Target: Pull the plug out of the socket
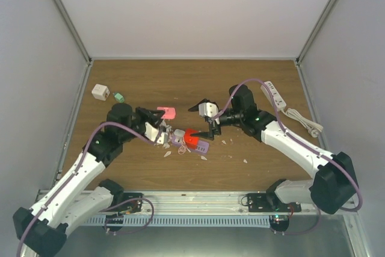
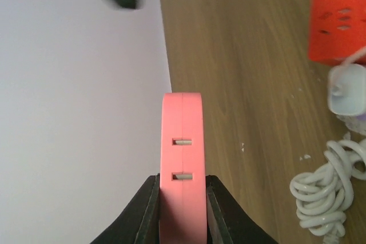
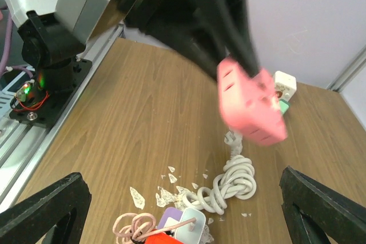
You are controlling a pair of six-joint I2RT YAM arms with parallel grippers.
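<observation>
My left gripper carries the socket across next, lowers and releases. The reason is that bare wood by the adapter (image 1: pixel 101 110) lies below it and to its left in the top view.
My left gripper (image 2: pixel 182 179) is shut on a pink socket block (image 2: pixel 182 158) and holds it above the table; its two slots face the camera and are empty. In the top view the pink socket (image 1: pixel 166 112) sits at the left gripper (image 1: pixel 160 114) tip. A white plug (image 3: pixel 232 139) on a coiled white cable (image 3: pixel 229 184) lies on the wood just under the pink socket (image 3: pixel 251 107), apart from it. My right gripper (image 3: pixel 183 204) is open with nothing between its fingers (image 3: pixel 48 215). It hangs (image 1: pixel 203 118) over the cable pile.
A red socket cube (image 1: pixel 191 138) with a white charger (image 3: pixel 193 225), a purple block (image 3: pixel 170 220) and a pink cord (image 3: pixel 134 227) lies mid-table among paper scraps. A white power strip (image 1: pixel 274 94) lies at the far right, a white adapter (image 1: pixel 100 92) with a green plug (image 1: pixel 118 97) at the far left.
</observation>
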